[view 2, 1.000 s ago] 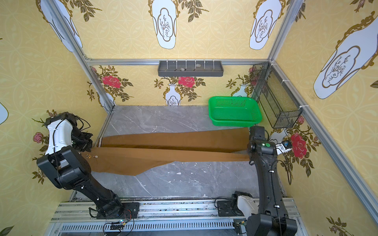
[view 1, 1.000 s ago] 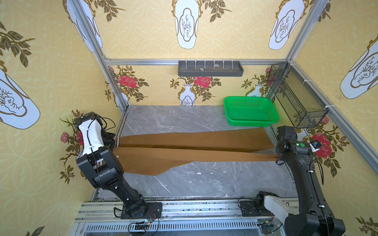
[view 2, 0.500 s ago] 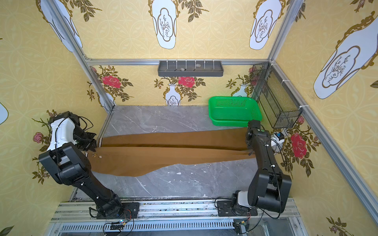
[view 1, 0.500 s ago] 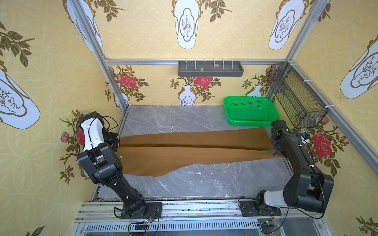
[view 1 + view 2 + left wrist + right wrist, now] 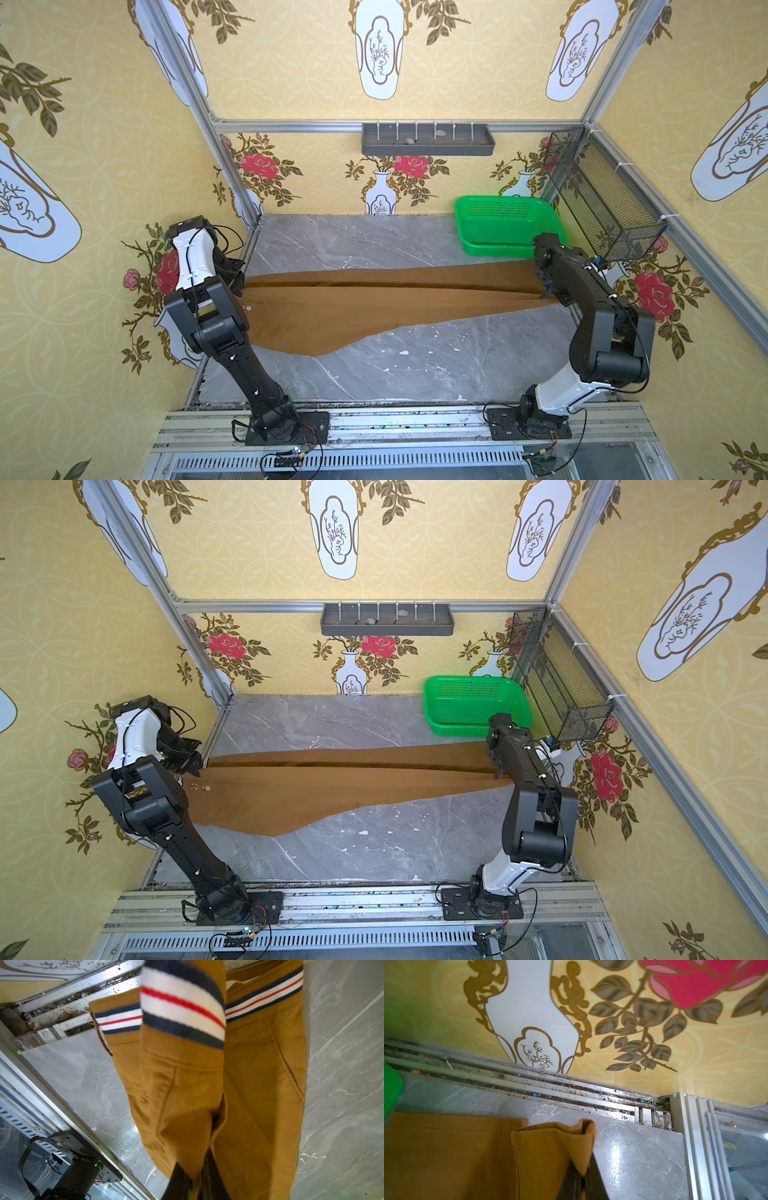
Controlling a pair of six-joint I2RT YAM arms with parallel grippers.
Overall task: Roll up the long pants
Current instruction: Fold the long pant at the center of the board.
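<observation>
My right gripper should next move outward and down onto the flat far leg (image 5: 509,274) (image 5: 484,1140) to release the cuff, since that leg lies outward of and below it.
The long pants (image 5: 374,303) are ochre-brown and stretch across the grey marble table (image 5: 415,365) from left to right in both top views, one leg lying flat farther back. My left gripper (image 5: 235,279) is shut on the waist end. In the left wrist view the left gripper (image 5: 195,1167) pinches the cloth below the striped waistband (image 5: 182,1005). A pale button (image 5: 208,788) shows near that end. My right gripper (image 5: 544,286) is shut on the nearer leg's hem at the table's right edge. The right wrist view shows the right gripper (image 5: 581,1169) pinching the raised hem (image 5: 550,1147).
A green basket (image 5: 505,224) stands at the back right, just behind the pants' leg ends. A black wire basket (image 5: 602,199) hangs on the right wall. A grey shelf (image 5: 428,139) is fixed to the back wall. Metal rails (image 5: 374,419) run along the front.
The right arm has folded down from upright, and its gripper has carried the leg hem slightly left and farther back. The left arm shifted a little. Both grips hold.
</observation>
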